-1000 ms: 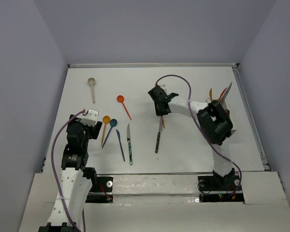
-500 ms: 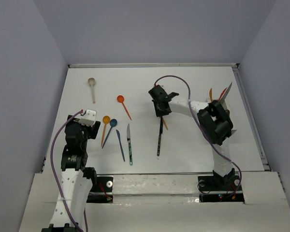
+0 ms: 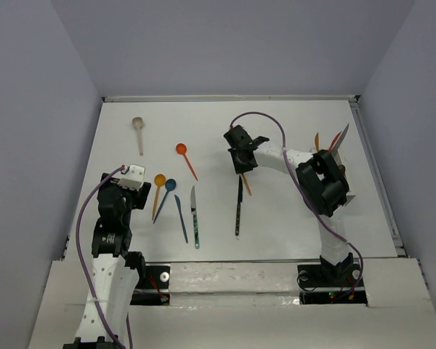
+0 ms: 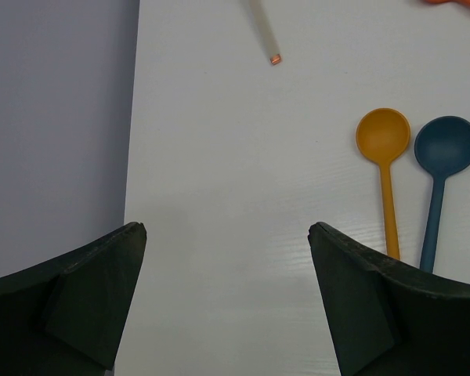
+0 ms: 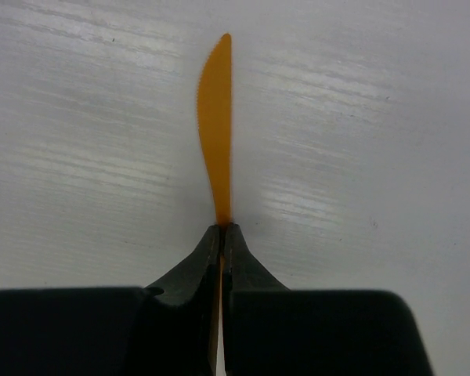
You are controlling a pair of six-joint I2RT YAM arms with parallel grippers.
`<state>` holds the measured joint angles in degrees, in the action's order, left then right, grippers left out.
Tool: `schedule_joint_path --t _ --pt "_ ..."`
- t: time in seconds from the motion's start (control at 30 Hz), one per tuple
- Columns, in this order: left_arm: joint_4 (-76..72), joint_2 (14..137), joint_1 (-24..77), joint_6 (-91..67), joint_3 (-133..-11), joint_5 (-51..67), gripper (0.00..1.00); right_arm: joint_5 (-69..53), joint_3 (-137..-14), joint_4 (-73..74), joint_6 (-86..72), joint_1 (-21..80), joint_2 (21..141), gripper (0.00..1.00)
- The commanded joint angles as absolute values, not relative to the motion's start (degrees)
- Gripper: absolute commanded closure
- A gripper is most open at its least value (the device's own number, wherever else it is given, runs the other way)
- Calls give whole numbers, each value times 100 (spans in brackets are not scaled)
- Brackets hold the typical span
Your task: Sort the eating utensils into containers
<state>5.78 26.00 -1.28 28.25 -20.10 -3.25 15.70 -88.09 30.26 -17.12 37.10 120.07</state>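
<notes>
My right gripper lifts across to the caddy next and tilts the orange knife blade-up. It then lowers the knife into the caddy's far end (image 3: 329, 147) to release, since other blades stand there.
My right gripper (image 3: 240, 161) is shut on the handle of an orange knife (image 5: 217, 133), whose blade points away just above the table; the fingertips meet on the handle in the right wrist view (image 5: 222, 229). A dark knife (image 3: 238, 207) lies just below it. My left gripper (image 4: 227, 235) is open and empty over bare table at the left. To its right lie a yellow spoon (image 4: 385, 157), a blue spoon (image 4: 442, 164), a blue knife (image 3: 181, 218) and a teal knife (image 3: 195, 218). The white caddy (image 3: 349, 190) is mostly hidden behind my right arm.
A beige spoon (image 3: 138, 133) lies at the back left and an orange-red spoon (image 3: 186, 158) mid-table. Orange, red and grey utensils (image 3: 333, 139) stick up from the caddy at the right. Grey walls close in the table on three sides.
My right gripper has shifted slightly right and back with the orange knife in it. The dark knife below it has swung to a more upright line. The left arm has barely moved.
</notes>
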Motion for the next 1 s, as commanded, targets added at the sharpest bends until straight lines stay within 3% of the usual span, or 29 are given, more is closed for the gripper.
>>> schedule_joint_path --t 0.0,0.57,0.77,0.83,0.97 --pt "431 2522 -193 2812 -2030 -290 1 1792 -8903 3349 -1494 3350 12375 100" --pt "431 2566 -220 2812 -2039 -264 1 2830 -7727 889 -897 3287 9565 100" --pt "431 2593 -246 2804 -2039 -264 1 3391 -5620 -1735 -108 3287 6938 100" --pt "422 2593 -255 2812 -2039 -264 1 3761 -4740 -3264 480 3182 6201 100" --pt "431 2566 -255 2821 -2039 -246 1 4104 -4456 -3305 782 2647 5941 100"
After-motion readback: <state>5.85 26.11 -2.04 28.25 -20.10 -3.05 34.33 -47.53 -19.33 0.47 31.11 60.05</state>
